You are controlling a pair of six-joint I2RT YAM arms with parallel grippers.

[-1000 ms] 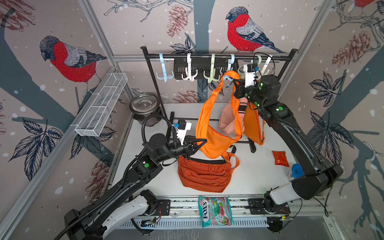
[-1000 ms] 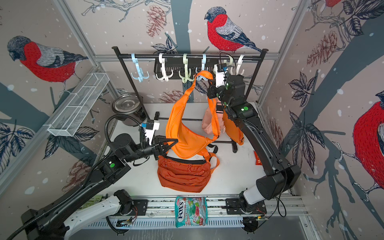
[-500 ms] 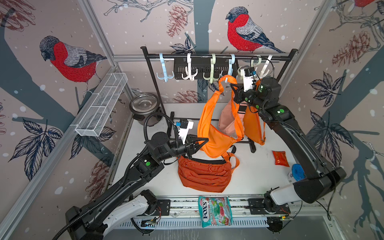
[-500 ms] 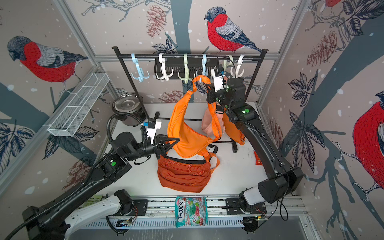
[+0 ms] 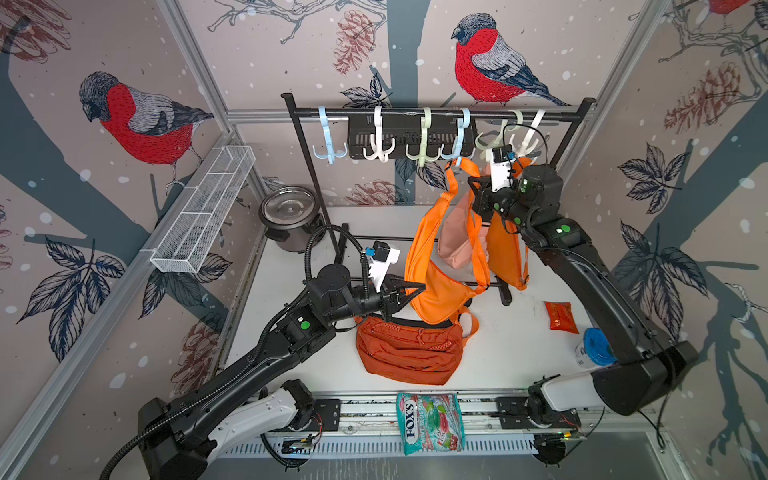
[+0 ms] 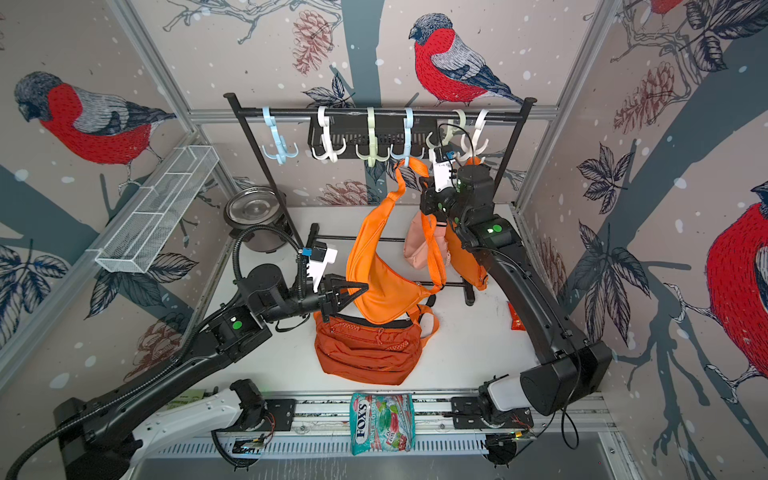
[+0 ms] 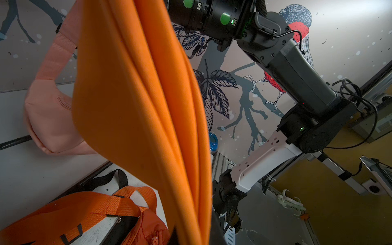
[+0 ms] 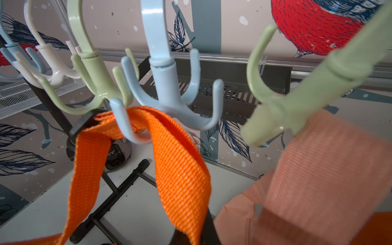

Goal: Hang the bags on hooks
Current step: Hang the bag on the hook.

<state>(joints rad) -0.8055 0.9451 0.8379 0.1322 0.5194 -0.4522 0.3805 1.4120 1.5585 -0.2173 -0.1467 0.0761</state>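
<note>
I should next ease my left gripper sideways toward the space beneath the light blue hook (image 5: pixel 457 141) and let go of the bag's lower edge (image 5: pixel 427 293), because the bag's strap loops over the hook's peg.
A bright orange bag (image 5: pixel 432 270) (image 6: pixel 378 282) (image 7: pixel 137 106) hangs in the air in front of the rack. The top of its webbing strap (image 8: pixel 180 169) loops over a prong of the light blue hook (image 5: pixel 457 141) (image 6: pixel 406 141) (image 8: pixel 165 84). Just below that hook, my right gripper (image 5: pixel 473 191) (image 6: pixel 424 195) (image 8: pixel 191 235) is shut on the strap. My left gripper (image 5: pixel 415 286) (image 6: pixel 361 286) (image 7: pixel 197 237) is shut on the lower edge of the bag's body, holding it off the table.
A darker orange bag (image 5: pixel 409 349) lies on the table under the held one. A pink bag (image 5: pixel 453 241) and another orange bag (image 5: pixel 507 249) hang at the rack's right end. Pot (image 5: pixel 289 216), wire basket (image 5: pixel 203 212), candy pack (image 5: pixel 430 422), red packet (image 5: pixel 561 316), jar (image 5: pixel 594 345).
My right gripper has lowered the strap's top a little, at the blue hook. The left gripper and the bag's body have moved a little to the right.
</note>
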